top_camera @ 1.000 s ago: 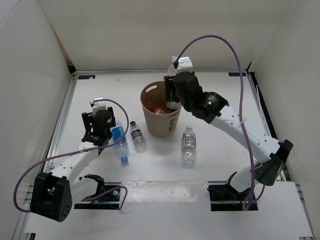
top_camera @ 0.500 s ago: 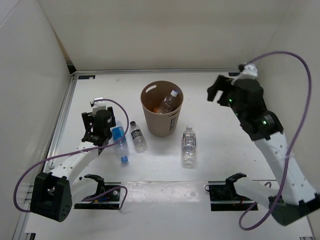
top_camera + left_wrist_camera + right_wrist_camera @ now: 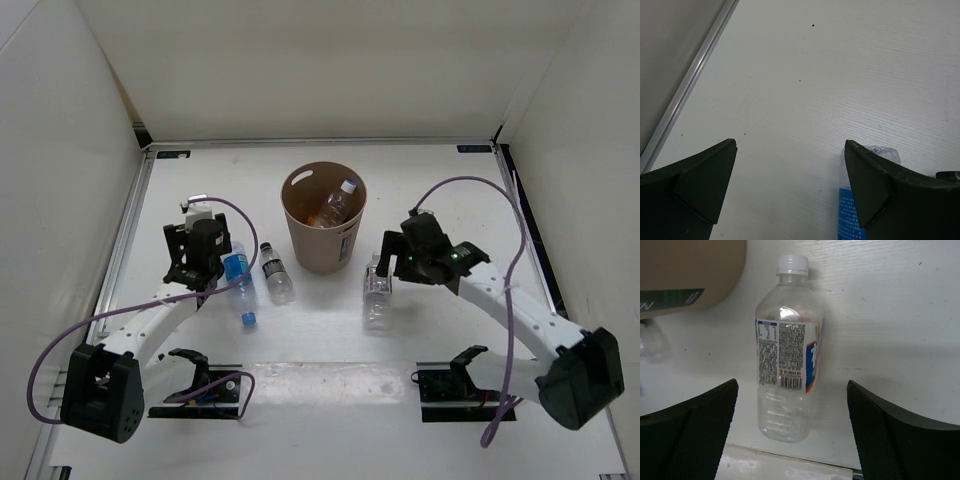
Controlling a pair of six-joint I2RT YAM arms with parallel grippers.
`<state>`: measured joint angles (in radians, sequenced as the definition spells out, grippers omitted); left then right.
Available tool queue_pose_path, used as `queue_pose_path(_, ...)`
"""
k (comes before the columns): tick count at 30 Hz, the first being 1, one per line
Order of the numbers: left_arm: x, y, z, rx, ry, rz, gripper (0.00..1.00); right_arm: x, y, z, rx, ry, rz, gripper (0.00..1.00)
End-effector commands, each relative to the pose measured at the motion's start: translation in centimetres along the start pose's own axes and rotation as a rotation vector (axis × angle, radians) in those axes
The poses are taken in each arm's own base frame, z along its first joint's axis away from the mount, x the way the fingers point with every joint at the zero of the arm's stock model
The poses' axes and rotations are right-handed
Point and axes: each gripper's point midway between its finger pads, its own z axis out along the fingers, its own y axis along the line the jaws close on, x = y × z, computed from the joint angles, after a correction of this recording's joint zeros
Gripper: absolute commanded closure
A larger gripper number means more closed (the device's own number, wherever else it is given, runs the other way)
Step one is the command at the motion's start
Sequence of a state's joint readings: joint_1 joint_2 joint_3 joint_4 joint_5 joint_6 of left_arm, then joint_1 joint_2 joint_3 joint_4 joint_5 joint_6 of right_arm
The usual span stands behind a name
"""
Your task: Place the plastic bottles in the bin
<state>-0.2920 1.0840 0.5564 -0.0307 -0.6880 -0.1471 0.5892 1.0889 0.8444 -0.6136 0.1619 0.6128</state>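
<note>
My right gripper lowers to the left in the top view next, fingers astride, and closes. The printed label of the bottle on the table lies below it that way.
The tan bin stands mid-table with one white-capped bottle lying inside it. Another white-capped plastic bottle lies on the table right of the bin. My right gripper is open just above it, a finger on either side and neither touching. The blue-tinted bottle and the dark-capped bottle lie left of the bin. Beside the blue bottle, my left gripper is open and empty, its right finger over the bottle's edge.
White walls enclose the table on three sides, with a metal rail along the left edge. The bin's side and green label sit close to the right gripper's upper left. Two black mounts stand at the near edge.
My right gripper opened over the bin and left a bottle inside. It swung out right, then came down over the white-capped bottle on the table. The left arm stayed still.
</note>
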Motion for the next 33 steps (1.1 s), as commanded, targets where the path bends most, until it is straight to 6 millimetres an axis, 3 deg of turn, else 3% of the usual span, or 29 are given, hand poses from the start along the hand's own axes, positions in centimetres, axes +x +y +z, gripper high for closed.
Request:
queue_pose_path(1,-1.6,-0.4,-0.3,0.018,-0.029,-0.02,0.0,-0.6,1.3,1.9,0.007,0.001,0.045,0.1)
queue_pose_path(4,-1.7,-0.6,-0.3,0.026,-0.031,-0.019,0.0,0.8,0.9,4.6,0.073,0.099,0.029,0.1)
queue_pose_path(9,-1.7,-0.6,-0.2,0.027,-0.031,-0.019,0.0,2.5,2.7,6.4,0.046,0.194,0.01,0.1)
queue_pose_path(11,-1.6,-0.6,-0.2,0.027,-0.03,-0.013,0.0,3.4,2.5,7.3,0.103,0.227,-0.005,0.1)
queue_pose_path(15,-1.7,-0.9,-0.1,0.036,-0.028,-0.009,0.0,4.1,2.8,8.2,0.124,0.284,-0.004,0.27)
queue_pose_path(19,-1.6,-1.0,0.0,0.037,-0.018,0.004,0.0,4.1,1.9,7.7,0.142,0.299,0.009,0.45)
queue_pose_path(22,-1.7,-1.1,-0.1,0.039,-0.022,0.0,0.0,3.0,0.8,5.8,0.168,0.264,0.024,0.52)
queue_pose_path(24,-1.6,-0.9,0.0,0.035,-0.02,0.0,0.0,0.5,0.2,3.6,0.173,0.162,0.041,0.57)
queue_pose_path(26,-1.7,-0.9,-0.1,0.035,-0.022,-0.001,0.0,-0.9,-0.9,0.7,0.206,0.091,0.051,0.66)
queue_pose_path(27,-1.7,-1.0,0.0,0.036,-0.02,0.0,0.0,-2.1,-0.9,-2.3,0.165,0.01,0.066,0.72)
queue_pose_path(28,-1.7,-0.9,-0.1,0.035,-0.019,0.001,0.0,-4.0,-0.3,-4.0,0.138,-0.069,0.072,0.72)
queue_pose_path(29,-1.8,-1.0,0.0,0.038,-0.023,-0.003,0.0,-4.6,0.2,-5.2,0.109,-0.116,0.064,0.72)
queue_pose_path(30,-1.7,-1.0,0.0,0.037,-0.022,-0.004,0.0,-6.5,0.9,-8.8,0.025,-0.236,0.031,0.72)
queue_pose_path(31,-1.7,-1.1,-0.1,0.041,-0.021,0.001,0.0,-9.0,2.6,-10.7,-0.059,-0.345,0.031,0.74)
queue_pose_path(32,-1.6,-1.1,0.0,0.039,-0.018,0.006,0.0,-9.9,3.8,-12.4,-0.121,-0.406,0.003,0.74)
queue_pose_path(33,-1.7,-1.1,0.0,0.04,-0.019,0.003,0.0,-12.7,5.5,-15.9,-0.231,-0.579,-0.054,0.72)
